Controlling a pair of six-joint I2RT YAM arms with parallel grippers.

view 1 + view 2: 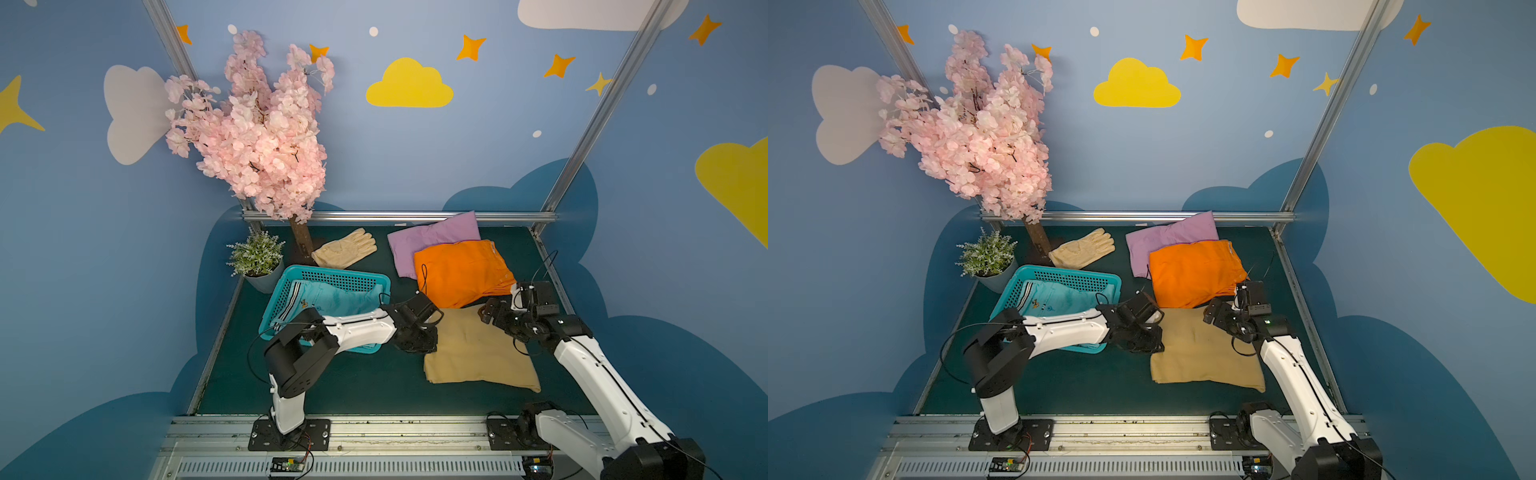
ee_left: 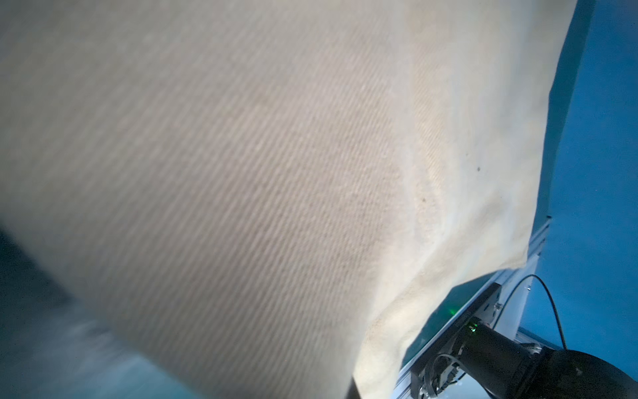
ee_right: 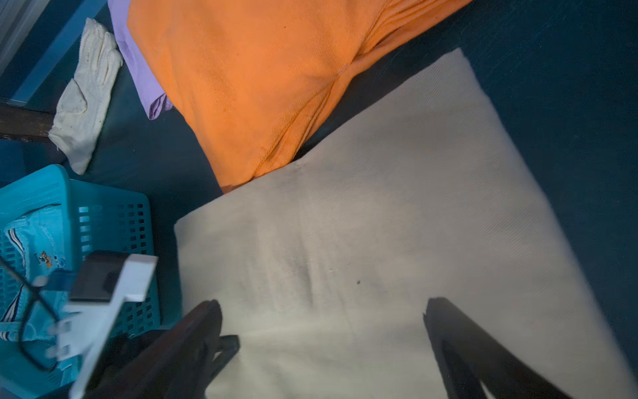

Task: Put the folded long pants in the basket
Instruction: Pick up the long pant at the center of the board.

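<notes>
The tan pants' loose edge (image 1: 528, 360) (image 3: 557, 243), opposite my left gripper, gets my right gripper's fingers next, as they come back toward the base and down onto it.
The tan pants (image 1: 478, 353) lie flat on the green table, front right. My left gripper (image 1: 419, 343) is down at their left edge. In the left wrist view the tan cloth (image 2: 241, 172) fills the picture and hides the jaws. My right gripper (image 3: 322, 305) hovers open over the tan pants' far right part, with nothing between its fingers (image 3: 210, 317). The orange pants (image 1: 457, 270) lie partly on top of the lilac pants (image 1: 428, 237) at the back right. The turquoise pants (image 1: 332, 297) lie inside the teal basket (image 1: 340, 274), left of the tan pants.
A cream glove (image 1: 345, 247) lies behind the basket. A small potted plant (image 1: 255, 257) and a pink blossom tree (image 1: 257, 133) stand at the back left. Aluminium rails (image 1: 399, 216) border the table.
</notes>
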